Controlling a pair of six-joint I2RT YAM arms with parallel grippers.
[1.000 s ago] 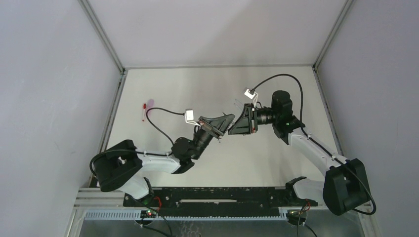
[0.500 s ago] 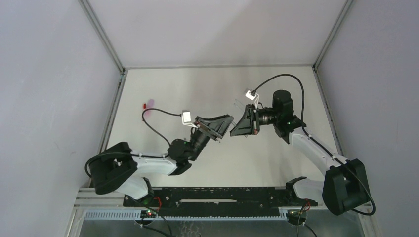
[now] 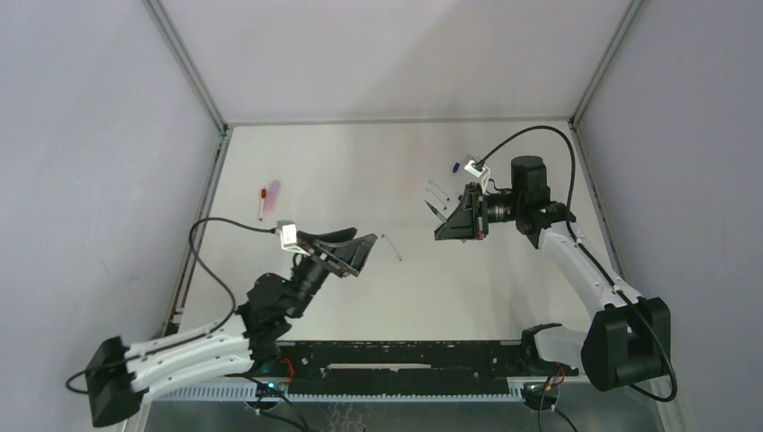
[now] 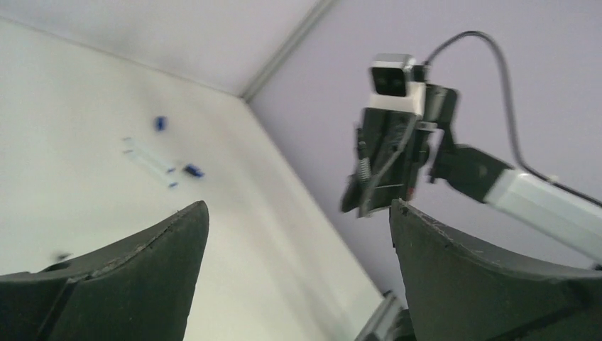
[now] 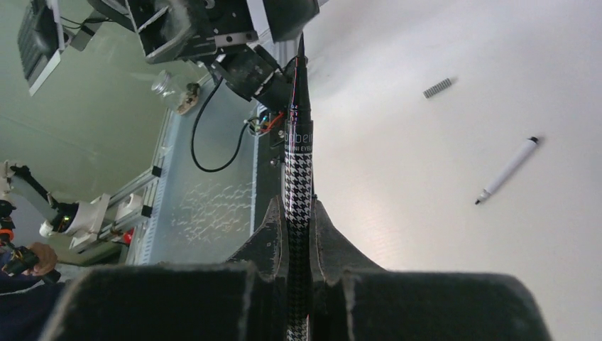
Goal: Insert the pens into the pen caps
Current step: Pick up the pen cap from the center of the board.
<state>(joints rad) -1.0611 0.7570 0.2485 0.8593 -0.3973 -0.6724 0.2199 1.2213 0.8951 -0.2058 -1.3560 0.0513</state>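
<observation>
The houndstooth pen's tip is bare, so the left gripper's fingers turn downward next and lower around the small houndstooth cap below it.
My right gripper [image 5: 298, 206] is shut on a black-and-white houndstooth pen [image 5: 299, 153], which sticks out past the fingertips to a dark tapered end. In the top view the right gripper [image 3: 447, 227] hovers right of the table's middle. My left gripper [image 3: 364, 239] is open and empty, high at the near left, and the left wrist view shows nothing between its fingers [image 4: 170, 249]. A white pen [image 3: 393, 247] lies between the two grippers. A red pen [image 3: 262, 203] and a pink cap [image 3: 273, 187] lie far left. Thin pens [image 3: 436, 191] and a blue cap [image 3: 457, 166] lie behind the right gripper.
A small houndstooth cap [image 5: 438, 87] lies on the table beyond the white pen [image 5: 507, 170]. Two blue caps [image 4: 160, 123] [image 4: 192, 170] and a thin pen [image 4: 149, 158] show in the left wrist view. Grey walls close the table's left, right and back.
The left gripper opened and drew back toward the near left, away from the right gripper. The right gripper shifted slightly right, still holding the houndstooth pen.
</observation>
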